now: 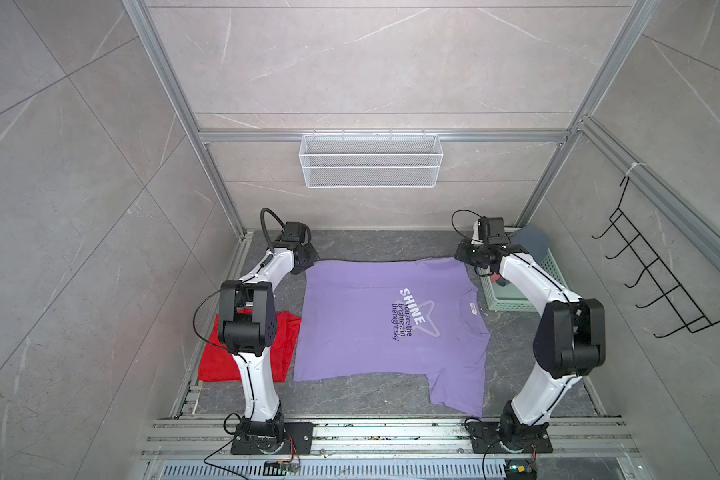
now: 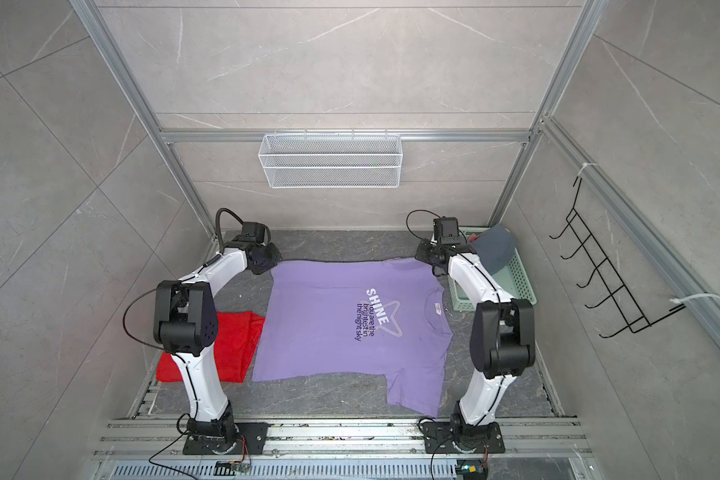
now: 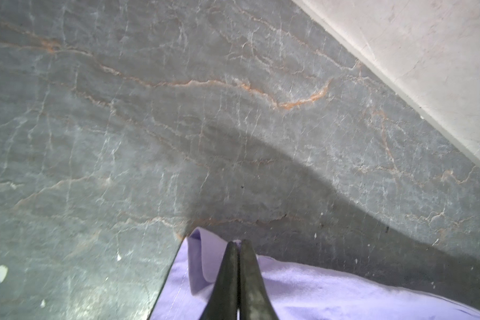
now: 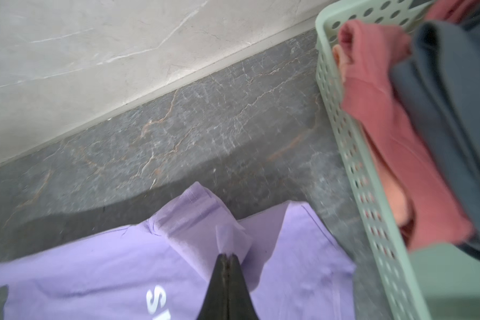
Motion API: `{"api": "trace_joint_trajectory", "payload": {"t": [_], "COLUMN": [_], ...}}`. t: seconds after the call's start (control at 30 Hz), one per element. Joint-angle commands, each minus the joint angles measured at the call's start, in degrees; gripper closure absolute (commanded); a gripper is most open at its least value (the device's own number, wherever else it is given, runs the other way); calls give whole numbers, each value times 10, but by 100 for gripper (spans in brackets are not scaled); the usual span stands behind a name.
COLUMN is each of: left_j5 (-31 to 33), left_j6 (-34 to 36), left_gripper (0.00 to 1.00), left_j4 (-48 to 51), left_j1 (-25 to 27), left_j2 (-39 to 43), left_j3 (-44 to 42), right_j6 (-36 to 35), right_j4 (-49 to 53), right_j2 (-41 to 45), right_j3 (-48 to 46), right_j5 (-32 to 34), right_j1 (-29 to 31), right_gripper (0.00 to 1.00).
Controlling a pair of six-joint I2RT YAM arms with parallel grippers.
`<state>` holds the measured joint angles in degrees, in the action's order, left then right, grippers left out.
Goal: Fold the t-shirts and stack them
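Note:
The t-shirt's far sleeve is still held up above the table, so the robot's right gripper needs to move back to the purple t-shirt's collar (image 1: pixel 472 307) and let go of the sleeve over the t-shirt.
The lilac-purple "SHINE" t-shirt (image 1: pixel 362 324) (image 2: pixel 325 324) lies on the dark table, collar toward the right, its far edge lifted and being folded over. My left gripper (image 1: pixel 310 261) (image 2: pixel 273 258) is at its far left corner; in the left wrist view it (image 3: pixel 239 242) is shut on the purple hem (image 3: pixel 205 255). My right gripper (image 1: pixel 461 255) (image 2: pixel 424 253) (image 4: pixel 227 255) is shut on the far sleeve (image 4: pixel 200 221). A plain red t-shirt (image 1: pixel 285 345) (image 2: pixel 235 345) lies at the left, partly under the left arm. Slate-blue (image 1: pixel 531 241) (image 4: pixel 449 110) and salmon-pink (image 4: pixel 385 124) t-shirts sit in the mint-green basket (image 1: pixel 512 301) (image 2: pixel 521 274).
The back wall (image 3: pixel 427 55) (image 4: pixel 94 69) runs close behind both grippers. A white wire basket (image 1: pixel 371 160) hangs on the back rail and a black wire rack (image 1: pixel 649 270) on the right wall. Aluminium rails (image 1: pixel 391 432) carry the arm bases at the front.

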<state>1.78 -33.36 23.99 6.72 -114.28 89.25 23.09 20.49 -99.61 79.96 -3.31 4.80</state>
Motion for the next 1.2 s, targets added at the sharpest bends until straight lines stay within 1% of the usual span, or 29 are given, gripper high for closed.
{"api": "trace_joint_trajectory", "payload": {"t": [0.0, 0.1, 0.23, 0.43, 0.6, 0.8, 0.9, 0.93, 0.97, 1.0, 1.03, 1.07, 1.1, 1.17], "left_j5": [13, 14, 36, 36, 28, 21, 35, 39, 44, 51, 59, 64, 70, 77], "left_j6": [13, 11, -9, -13, -24, -28, -42, -49, -52, -55, -57, -58, -59, -62], "left_gripper": [100, 100, 100, 100, 100, 100, 100, 100, 94, 82, 72, 66, 61, 59], "left_j4": [-4, 7, 11, 10, -14, -11, -6, -3, 2, 9, 17, 24, 31, 41], "left_j1": [-3, -3, -3, -3, -3, -2, -2, -3, -2, -2, -2, -2, -2, -2], "left_j2": [41, 52, 83, 125, 142, 145, 169, 179, 186, 194, 198, 201, 205, 209], "left_j3": [-11, -26, -67, -131, -189, -226, -255, -264, -269, -273, -274, -272, -270, -264], "right_j6": [19, 26, 34, 42, 47, 51, 62, 66, 66, 66, 63, 60, 58, 57], "right_j4": [-12, -10, 1, 20, 20, 26, 44, 49, 55, 64, 70, 76, 81, 78], "right_j2": [56, 95, 147, 202, 226, 235, 270, 286, 297, 308, 314, 316, 315, 309], "right_j3": [-54, -101, -171, -234, -275, -325, -344, -348, -347, -342, -335, -327, -316, -299], "right_j5": [-10, -12, -13, -1, 7, 1, 21, 30, 36, 42, 43, 42, 39, 27], "right_j1": [1, 6, 15, 19, 21, 32, 40, 40, 40, 40, 40, 40, 40, 40], "right_gripper": [100, 100, 100, 100, 100, 100, 95, 89, 79, 70, 67, 65, 63, 59]}}
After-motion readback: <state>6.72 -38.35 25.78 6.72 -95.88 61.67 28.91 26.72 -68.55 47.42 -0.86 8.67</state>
